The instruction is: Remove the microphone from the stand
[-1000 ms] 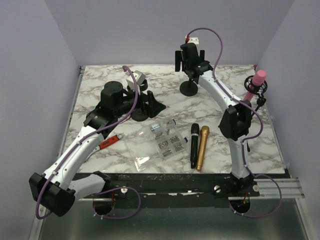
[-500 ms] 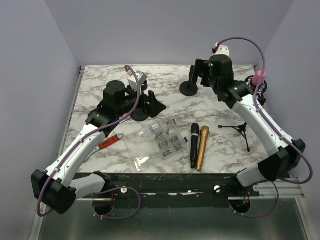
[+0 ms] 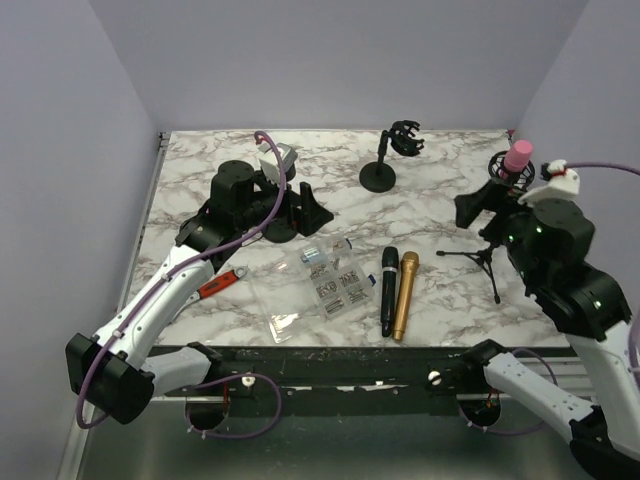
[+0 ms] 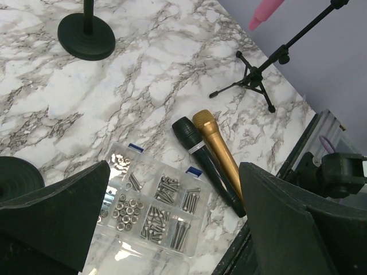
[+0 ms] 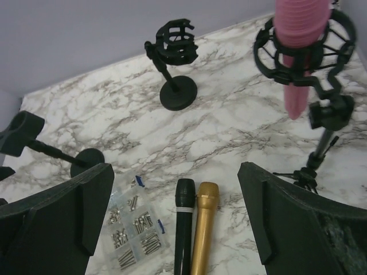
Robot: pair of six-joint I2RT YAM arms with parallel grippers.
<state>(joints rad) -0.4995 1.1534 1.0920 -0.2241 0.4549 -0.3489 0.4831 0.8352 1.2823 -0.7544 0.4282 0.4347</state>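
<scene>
The robot's right gripper will turn and move outward and to the right in the wrist view, around the microphone's pink head, because the head stands clear above the mount.
A pink microphone sits upright in a black shock mount on a tripod stand at the table's right edge. In the right wrist view the microphone and its mount are at the upper right, above and right of my fingers. My right gripper is open and empty, just left of the mount and not touching it; it also shows in the right wrist view. My left gripper is open and empty over the table's left middle; it also shows in the left wrist view.
A black microphone and a gold microphone lie side by side at the front middle. A clear box of screws lies left of them. An empty round-based stand is at the back. A red-handled tool lies front left.
My right arm has swung from the empty stand at the back middle over to the right side, next to the pink microphone's mount. The left arm has barely moved.
</scene>
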